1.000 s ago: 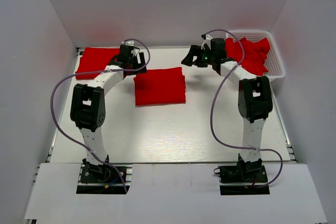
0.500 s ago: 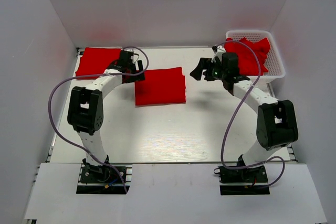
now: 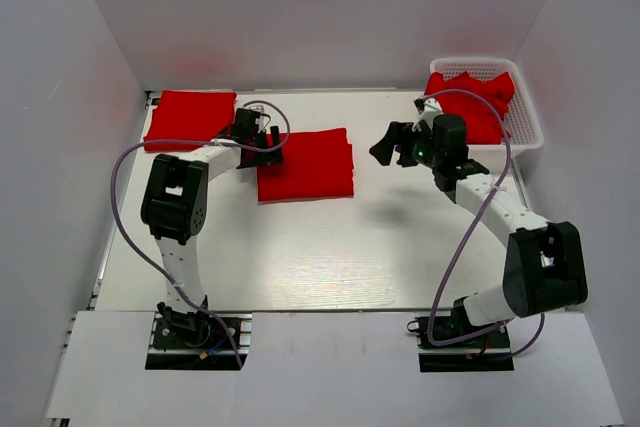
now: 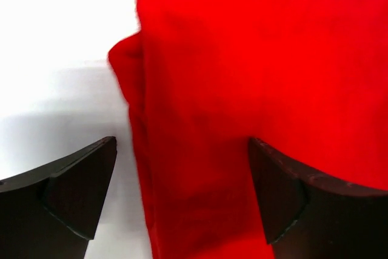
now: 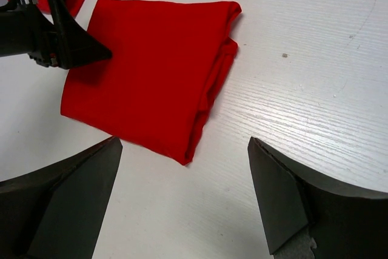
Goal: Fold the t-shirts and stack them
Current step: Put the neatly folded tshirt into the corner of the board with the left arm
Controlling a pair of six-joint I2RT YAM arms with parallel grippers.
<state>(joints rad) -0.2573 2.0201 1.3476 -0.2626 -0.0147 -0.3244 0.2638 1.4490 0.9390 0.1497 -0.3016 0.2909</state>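
Note:
The left gripper will next stay low and close its fingers across the folded shirt's edge facing the second folded shirt, because that edge is already between its open fingers.
A folded red t-shirt lies mid-table; it also shows in the left wrist view and the right wrist view. A second folded red t-shirt lies at the far left. More red t-shirts fill the white basket. My left gripper is open, its jaws spread over the folded shirt's left edge. My right gripper is open and empty, above bare table to the right of that shirt.
The white lattice basket stands at the far right corner. White walls enclose the table on the left, back and right. The left gripper's black fingers show at the shirt's far edge in the right wrist view.
My right arm has swung down and right, away from the basket, its gripper now lower and nearer the middle shirt. My left gripper has moved right onto the shirt's left edge.

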